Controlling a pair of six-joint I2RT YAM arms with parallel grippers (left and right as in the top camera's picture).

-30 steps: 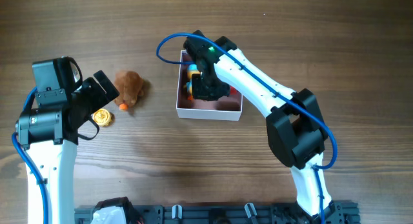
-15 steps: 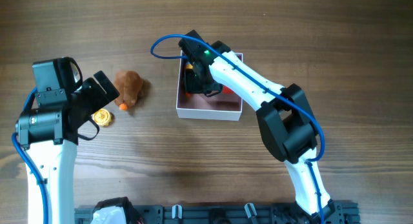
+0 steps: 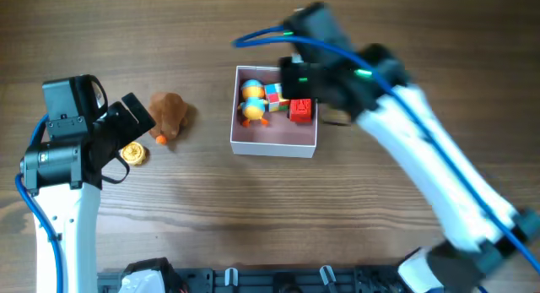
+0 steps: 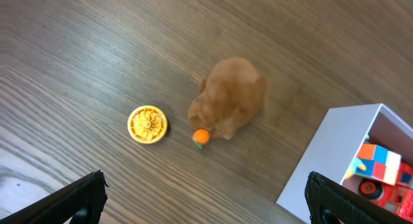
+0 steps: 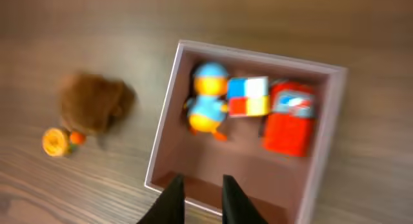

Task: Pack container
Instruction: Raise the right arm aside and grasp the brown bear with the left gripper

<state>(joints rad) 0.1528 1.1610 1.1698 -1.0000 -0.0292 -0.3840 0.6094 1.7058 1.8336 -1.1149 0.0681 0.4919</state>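
The brown plush toy's body [image 3: 170, 112] [image 4: 233, 90] is below my fingers, to the right in the overhead view, so I will move my left gripper down that way onto it.
The container [image 3: 273, 148], a white-walled box with a pink inside, holds a blue-and-yellow duck figure [image 3: 251, 103], a coloured cube [image 3: 273, 94] and a red toy [image 3: 300, 111]. It also shows in the right wrist view [image 5: 258, 175] and the left wrist view [image 4: 326, 156]. My right gripper [image 3: 297, 82] is blurred and raised above the box. In the right wrist view its fingers [image 5: 202, 199] are slightly apart and empty over the front wall. My left gripper [image 3: 125, 138] is wide open and empty [image 4: 210, 211] to the left of the box.
A brown plush toy [image 3: 170, 114] lies left of the container with a small orange ball [image 3: 160, 140] at its front. A round gold piece [image 3: 133, 154] lies beside my left gripper. A dark rail runs along the table's front edge [image 3: 278, 280].
My right arm has lifted up and back out of the container, uncovering the toys inside. The duck figure now lies free in the box. The left arm has not moved.
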